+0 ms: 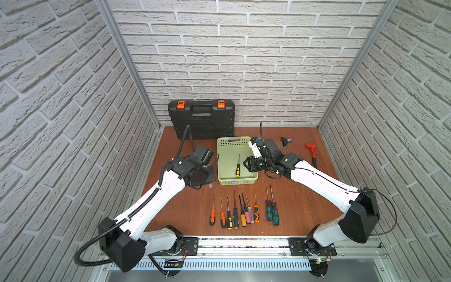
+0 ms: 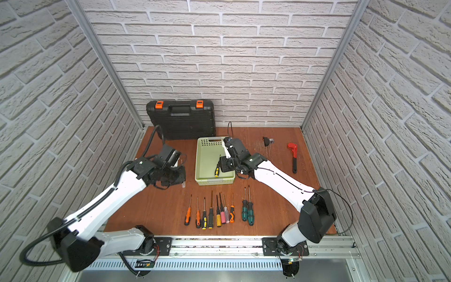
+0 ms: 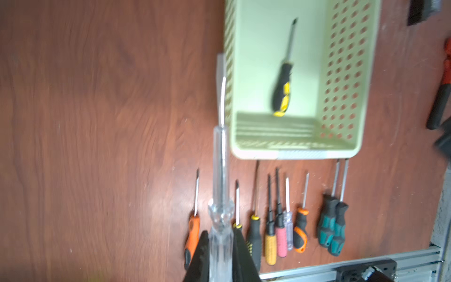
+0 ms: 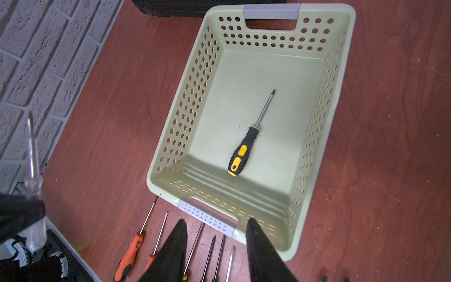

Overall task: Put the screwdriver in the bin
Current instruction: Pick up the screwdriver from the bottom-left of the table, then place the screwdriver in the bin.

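Note:
I will next move my left gripper outward over the bin's side and down to the bin's bare bottom [image 3: 257, 80] beside the black-and-yellow screwdriver to release, since that part is empty.
My left gripper [image 3: 220, 241] is shut on the handle of a clear plastic screwdriver [image 3: 220, 185]. It holds the tool above the table just left of the bin [image 1: 220, 158], with the metal tip near the bin's left wall [image 3: 228, 97]. The right wrist view shows this held screwdriver [image 4: 34, 185] at its edge. The bin [image 4: 170, 122] is pale green and perforated. A black-and-yellow screwdriver [image 1: 238, 168] [image 4: 240, 153] lies on its floor. My right gripper [image 4: 216, 221] is open and empty over the bin's near right corner.
Several screwdrivers [image 1: 235, 214] lie in a row on the brown table in front of the bin. A black toolcase [image 1: 202, 119] with orange latches leans on the back wall. A red pipe wrench [image 1: 312, 153] and a small black part [image 1: 284, 141] lie at the right.

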`<state>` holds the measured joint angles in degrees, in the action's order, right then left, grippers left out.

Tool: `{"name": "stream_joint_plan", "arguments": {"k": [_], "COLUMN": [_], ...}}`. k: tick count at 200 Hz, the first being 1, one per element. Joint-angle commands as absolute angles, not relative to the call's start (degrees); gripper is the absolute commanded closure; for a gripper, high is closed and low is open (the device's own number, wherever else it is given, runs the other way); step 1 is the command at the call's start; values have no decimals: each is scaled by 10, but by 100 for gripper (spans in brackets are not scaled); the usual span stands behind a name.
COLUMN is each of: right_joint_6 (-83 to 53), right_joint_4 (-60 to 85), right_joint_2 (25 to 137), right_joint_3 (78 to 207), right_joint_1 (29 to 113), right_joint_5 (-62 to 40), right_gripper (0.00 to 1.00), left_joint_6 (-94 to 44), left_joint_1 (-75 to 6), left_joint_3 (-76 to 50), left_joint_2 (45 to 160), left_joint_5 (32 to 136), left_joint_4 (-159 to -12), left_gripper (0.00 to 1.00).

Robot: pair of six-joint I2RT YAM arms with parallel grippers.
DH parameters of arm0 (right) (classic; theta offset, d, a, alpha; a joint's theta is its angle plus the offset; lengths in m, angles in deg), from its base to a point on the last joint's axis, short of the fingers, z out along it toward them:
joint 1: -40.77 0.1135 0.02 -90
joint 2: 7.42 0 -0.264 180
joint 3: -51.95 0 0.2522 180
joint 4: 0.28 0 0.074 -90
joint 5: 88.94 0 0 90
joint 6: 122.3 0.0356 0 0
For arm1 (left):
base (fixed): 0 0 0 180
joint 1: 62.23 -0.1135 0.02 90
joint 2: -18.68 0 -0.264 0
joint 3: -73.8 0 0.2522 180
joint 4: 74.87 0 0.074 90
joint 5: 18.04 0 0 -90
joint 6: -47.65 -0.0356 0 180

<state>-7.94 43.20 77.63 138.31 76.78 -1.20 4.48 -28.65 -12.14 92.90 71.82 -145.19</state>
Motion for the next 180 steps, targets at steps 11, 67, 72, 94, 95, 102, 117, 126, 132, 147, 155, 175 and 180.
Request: {"name": "stream_joint_plan", "arguments": {"k": [11, 67, 72, 94, 95, 102, 117, 126, 132, 147, 155, 175, 180], "right_joint_6": [-95, -85, -84, -72, -72, -67, -57, -53, -51, -45, -42, -34, -32], "right_joint_4": [465, 530, 539, 567, 567, 569, 575, 578, 579, 582, 582, 584, 584], "right_joint_2": [719, 620, 611, 571, 571, 561, 544, 539, 536, 534, 534, 530, 529], "right_joint_3": [1357, 1287, 1283, 1252, 1252, 1241, 1217, 1206, 1198, 1181, 1173, 1154, 1149], "right_joint_1": [769, 768, 768, 768, 768, 768, 768, 768, 768, 768, 768, 768, 768], "right_joint_5": [11, 40, 43, 54, 54, 54, 54, 54, 53, 50, 48, 44, 43], "right_gripper": [58, 57, 57, 57, 57, 57, 57, 57, 57, 57, 57, 57, 57], "left_joint_6": [-59, -108, -110, -108, -108, -104, -94, -90, -89, -89, -91, -92, -92], "left_joint_1": [-292, -297, -298, -298, -297, -297, -297, -296, -296, -294, -295, -294, -295], "left_joint_3": [-235, -422, -432, -458, -458, -456, -443, -433, -426, -415, -410, -401, -399], "left_joint_2": [1070, 1296, 1313, 1369, 1370, 1380, 1391, 1395, 1398, 1406, 1411, 1417, 1420], "left_joint_5": [746, 753, 755, 766, 766, 769, 773, 776, 778, 775, 776, 776, 775], "left_joint_4": [-1436, -1421, -1422, -1421, -1421, -1416, -1401, -1391, -1387, -1383, -1379, -1372, -1371], "left_gripper": [100, 100, 100, 100, 100, 100, 100, 100, 100, 100, 100, 100, 100]}}
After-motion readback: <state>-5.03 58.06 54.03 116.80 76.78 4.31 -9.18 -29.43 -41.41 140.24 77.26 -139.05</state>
